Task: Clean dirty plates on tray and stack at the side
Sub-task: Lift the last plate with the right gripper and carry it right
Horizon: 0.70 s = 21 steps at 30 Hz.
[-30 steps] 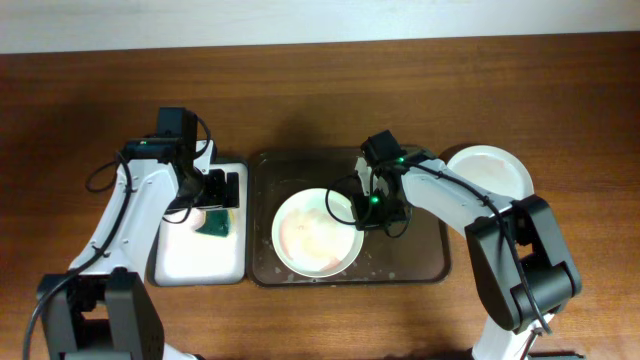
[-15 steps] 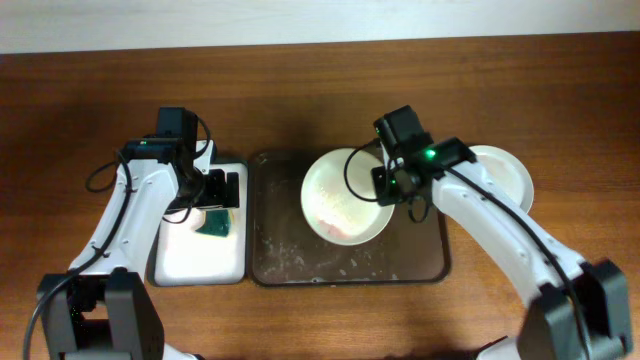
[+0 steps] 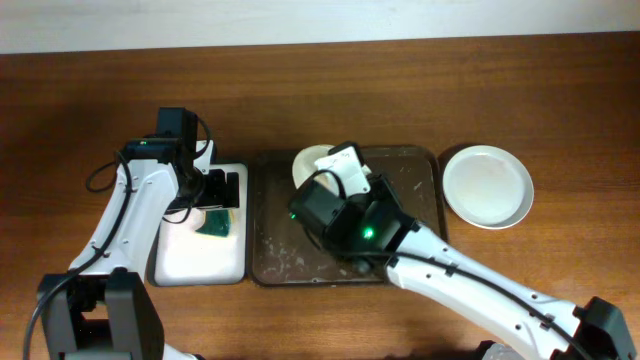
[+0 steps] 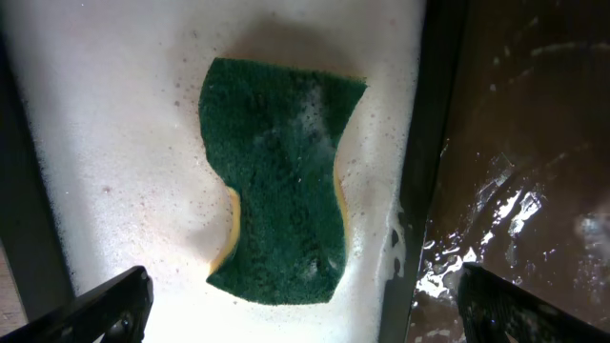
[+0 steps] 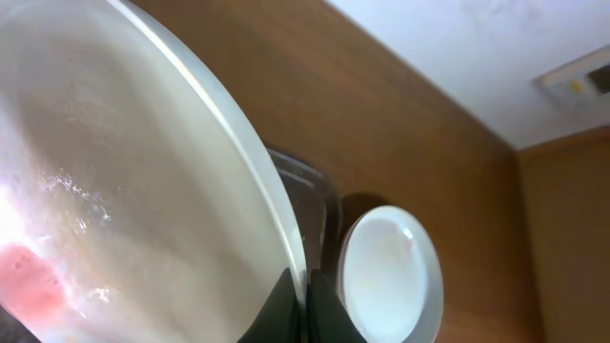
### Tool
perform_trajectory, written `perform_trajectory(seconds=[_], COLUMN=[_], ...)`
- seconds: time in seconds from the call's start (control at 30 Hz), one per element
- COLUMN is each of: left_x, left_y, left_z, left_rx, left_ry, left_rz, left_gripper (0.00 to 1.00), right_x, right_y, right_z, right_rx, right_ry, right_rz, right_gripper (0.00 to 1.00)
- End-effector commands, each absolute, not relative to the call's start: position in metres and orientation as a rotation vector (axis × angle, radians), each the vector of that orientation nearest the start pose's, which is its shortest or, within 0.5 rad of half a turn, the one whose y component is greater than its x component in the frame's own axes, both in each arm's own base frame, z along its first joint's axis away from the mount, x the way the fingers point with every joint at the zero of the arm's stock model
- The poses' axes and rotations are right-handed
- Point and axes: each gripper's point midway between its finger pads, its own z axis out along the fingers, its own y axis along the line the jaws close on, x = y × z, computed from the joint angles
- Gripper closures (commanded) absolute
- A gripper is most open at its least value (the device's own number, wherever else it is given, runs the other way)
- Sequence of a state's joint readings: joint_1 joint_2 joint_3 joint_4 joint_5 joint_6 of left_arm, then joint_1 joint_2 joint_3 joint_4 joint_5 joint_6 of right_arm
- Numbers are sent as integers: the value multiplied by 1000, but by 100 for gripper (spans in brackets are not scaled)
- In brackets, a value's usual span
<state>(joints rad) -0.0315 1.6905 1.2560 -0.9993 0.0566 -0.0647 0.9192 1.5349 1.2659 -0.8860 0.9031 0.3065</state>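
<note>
My right gripper will next swing over the white plate (image 3: 487, 186) (image 5: 386, 272), turn the tilted plate flat, go down and release it, because the spot is below my gripper and to its right in the overhead view.
My right gripper (image 3: 338, 172) is shut on the rim of a cream plate (image 3: 312, 160) and holds it tilted on edge above the back of the dark brown tray (image 3: 275, 250). In the right wrist view the fingers (image 5: 305, 303) pinch the plate's rim (image 5: 143, 191), and a pinkish smear shows low on its face. A white plate (image 3: 487, 186) lies on the table to the right of the tray; it also shows in the right wrist view (image 5: 391, 276). No third plate is in view. My left gripper (image 3: 215, 190) is open above a green sponge (image 4: 281, 191).
The sponge (image 3: 213, 226) lies in foam on a small black-rimmed, white-lined tray (image 3: 190, 262) to the left of the brown tray. The brown tray's floor (image 4: 534, 143) is wet with suds. My right arm (image 3: 450, 270) crosses the tray's front right.
My right gripper has lifted the cream plate off the brown tray, tipped it up on edge and swung it to the back left. The left arm has not moved.
</note>
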Motion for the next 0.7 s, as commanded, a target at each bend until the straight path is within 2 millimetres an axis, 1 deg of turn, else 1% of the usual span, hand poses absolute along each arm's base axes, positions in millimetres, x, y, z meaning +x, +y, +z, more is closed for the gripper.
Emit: perform_trajectory(seconds=[0.0, 0.07, 0.17, 0.3, 0.43, 0.53, 0.6, 0.63, 0.67], left_x=[333, 333, 333, 333, 333, 333, 333, 334, 334], left_y=[-22, -22, -22, -22, -22, -22, -22, -22, -22], left_z=[88, 88, 88, 88, 88, 88, 88, 88, 88], left_rx=[-50, -50, -50, -50, -50, -50, -50, -50, -50], left_ry=[2993, 2993, 2992, 2992, 2992, 2992, 2991, 2989, 2989], left_rz=[-123, -123, -123, -123, -123, -123, -123, -123, -123], left_gripper=[0, 1, 1, 1, 1, 1, 1, 1, 1], right_x=[309, 306, 307, 307, 309, 309, 311, 314, 318], right_y=[187, 192, 190, 189, 184, 183, 181, 179, 172], right_z=[224, 225, 231, 231, 239, 241, 242, 242, 240], right_rx=[-422, -468, -486, -484, -477, -489, -466, -430, -370], right_ry=[2102, 2092, 2056, 2053, 2011, 1999, 2001, 2007, 2025], right_rz=[-665, -672, -722, -726, -787, -810, -803, -790, -771], right_gripper=[96, 96, 96, 96, 96, 96, 96, 96, 96])
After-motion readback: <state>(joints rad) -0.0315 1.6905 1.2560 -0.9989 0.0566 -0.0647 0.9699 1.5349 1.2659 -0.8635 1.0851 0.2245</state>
